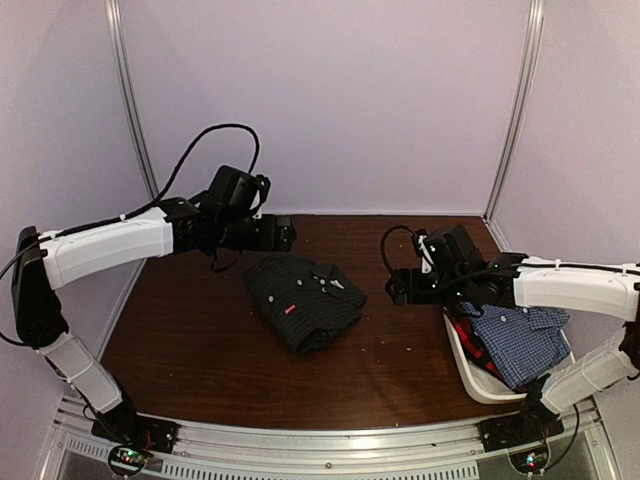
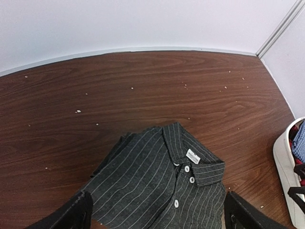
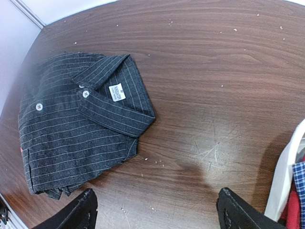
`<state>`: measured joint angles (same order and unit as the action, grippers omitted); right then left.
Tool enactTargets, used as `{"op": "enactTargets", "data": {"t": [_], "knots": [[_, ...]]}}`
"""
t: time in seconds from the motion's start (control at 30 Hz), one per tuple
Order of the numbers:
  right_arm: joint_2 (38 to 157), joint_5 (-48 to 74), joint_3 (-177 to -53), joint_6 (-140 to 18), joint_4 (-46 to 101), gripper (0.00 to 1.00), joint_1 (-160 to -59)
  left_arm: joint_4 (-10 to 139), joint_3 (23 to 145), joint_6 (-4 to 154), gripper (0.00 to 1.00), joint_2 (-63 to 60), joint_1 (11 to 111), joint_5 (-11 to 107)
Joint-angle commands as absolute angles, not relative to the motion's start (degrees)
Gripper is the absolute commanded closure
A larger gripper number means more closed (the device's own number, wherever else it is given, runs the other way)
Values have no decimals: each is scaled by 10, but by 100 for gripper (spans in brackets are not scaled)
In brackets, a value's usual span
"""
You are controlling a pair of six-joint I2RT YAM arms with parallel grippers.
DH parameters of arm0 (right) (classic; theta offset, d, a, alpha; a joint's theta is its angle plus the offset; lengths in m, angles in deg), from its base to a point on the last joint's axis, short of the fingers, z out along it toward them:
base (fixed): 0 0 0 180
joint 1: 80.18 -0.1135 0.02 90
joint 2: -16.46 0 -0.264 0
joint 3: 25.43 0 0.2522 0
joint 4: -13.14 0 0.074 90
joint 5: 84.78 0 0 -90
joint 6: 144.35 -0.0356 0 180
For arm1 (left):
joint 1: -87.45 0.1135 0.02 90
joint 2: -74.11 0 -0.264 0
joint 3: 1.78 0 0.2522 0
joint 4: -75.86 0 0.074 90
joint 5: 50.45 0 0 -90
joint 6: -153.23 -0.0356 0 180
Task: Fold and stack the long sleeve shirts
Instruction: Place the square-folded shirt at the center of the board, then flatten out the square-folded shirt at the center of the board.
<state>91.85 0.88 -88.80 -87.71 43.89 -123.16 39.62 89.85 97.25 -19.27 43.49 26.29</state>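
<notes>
I will move my right gripper down and across onto the black shirt's collar corner nearest the tub next, because that corner sticks out below my right gripper, to its left in the top view.
The black pinstriped shirt lies folded in the middle of the table, collar and white buttons up; it also shows in the left wrist view and the right wrist view. The blue-white check shirt lies on the red-and-dark shirt in the white tub at the right. My left gripper is open and empty, above the table just behind the black shirt. My right gripper is open and empty, between the black shirt and the tub.
The tub's white rim shows at the right edge of the left wrist view and the right wrist view. Pale walls close the table at the back and sides. Small crumbs dot the brown wooden table.
</notes>
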Motion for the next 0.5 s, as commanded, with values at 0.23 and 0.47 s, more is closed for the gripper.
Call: {"op": "enactTargets", "data": {"t": [0.23,0.47], "knots": [[1051,133,-906,-874,293,15,-1234,391,774,1015,2,-62,445,255],[1158,133,-969,-864,240,27,-1225,391,737,1031,2,-31,445,257]]}}
